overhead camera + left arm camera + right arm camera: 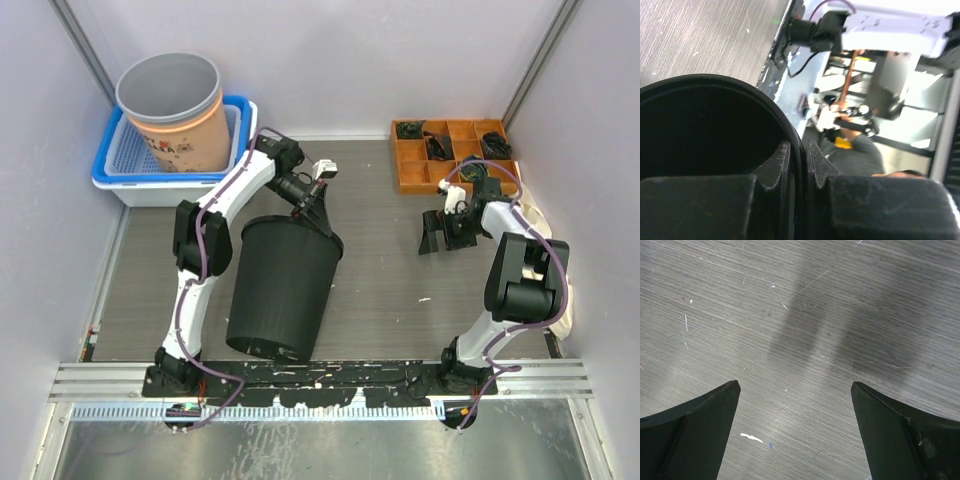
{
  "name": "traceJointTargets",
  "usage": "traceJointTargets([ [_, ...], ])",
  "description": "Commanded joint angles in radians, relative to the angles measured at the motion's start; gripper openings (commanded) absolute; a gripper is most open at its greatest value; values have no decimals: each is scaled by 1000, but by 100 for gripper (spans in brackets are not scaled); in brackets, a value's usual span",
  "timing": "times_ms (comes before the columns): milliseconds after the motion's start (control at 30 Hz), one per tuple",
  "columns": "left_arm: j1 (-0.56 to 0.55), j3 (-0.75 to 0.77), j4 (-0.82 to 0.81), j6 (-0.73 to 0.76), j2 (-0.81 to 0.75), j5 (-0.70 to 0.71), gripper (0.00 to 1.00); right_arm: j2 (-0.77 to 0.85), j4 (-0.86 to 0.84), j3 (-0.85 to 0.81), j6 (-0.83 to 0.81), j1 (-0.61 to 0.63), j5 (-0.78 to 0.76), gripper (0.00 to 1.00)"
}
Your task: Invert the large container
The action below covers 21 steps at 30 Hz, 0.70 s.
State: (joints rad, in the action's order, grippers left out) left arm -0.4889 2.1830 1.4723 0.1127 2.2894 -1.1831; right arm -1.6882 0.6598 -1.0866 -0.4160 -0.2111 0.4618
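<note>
The container's opening still faces the back of the table, so I should next turn the container's rim in my left gripper downward onto the bare tabletop beside the container and let it go.
The large black container (pixel 283 290) is tipped over, its rim toward the back of the table and its base (pixel 265 350) toward the near edge. My left gripper (pixel 315 212) is shut on its rim at the far right side. In the left wrist view the rim runs between my fingers (pixel 822 165), one inside and one outside, with the dark inside of the container (pixel 700 130) to the left. My right gripper (pixel 440 235) hangs open and empty over bare table; the right wrist view (pixel 795 385) shows only tabletop between its fingertips.
A grey-and-orange bin (pixel 175 110) stands in stacked blue and white baskets (pixel 240 110) at the back left. An orange compartment tray (pixel 410 170) with small black parts sits at the back right. Grey walls close in both sides.
</note>
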Motion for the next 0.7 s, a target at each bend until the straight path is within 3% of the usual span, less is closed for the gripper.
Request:
traceJointTargets([
  [0, 24, 58, -213, -179, 125, -123, 0, -10, -10, -34, -5, 5, 1, 100],
  [333, 91, 301, -393, -392, 395, -71, 0, -58, 1, -43, -6, 15, -11, 100],
  [667, 130, 314, -793, -710, 449, -157, 0, -76, -4, -50, 1, 38, -47, 100],
])
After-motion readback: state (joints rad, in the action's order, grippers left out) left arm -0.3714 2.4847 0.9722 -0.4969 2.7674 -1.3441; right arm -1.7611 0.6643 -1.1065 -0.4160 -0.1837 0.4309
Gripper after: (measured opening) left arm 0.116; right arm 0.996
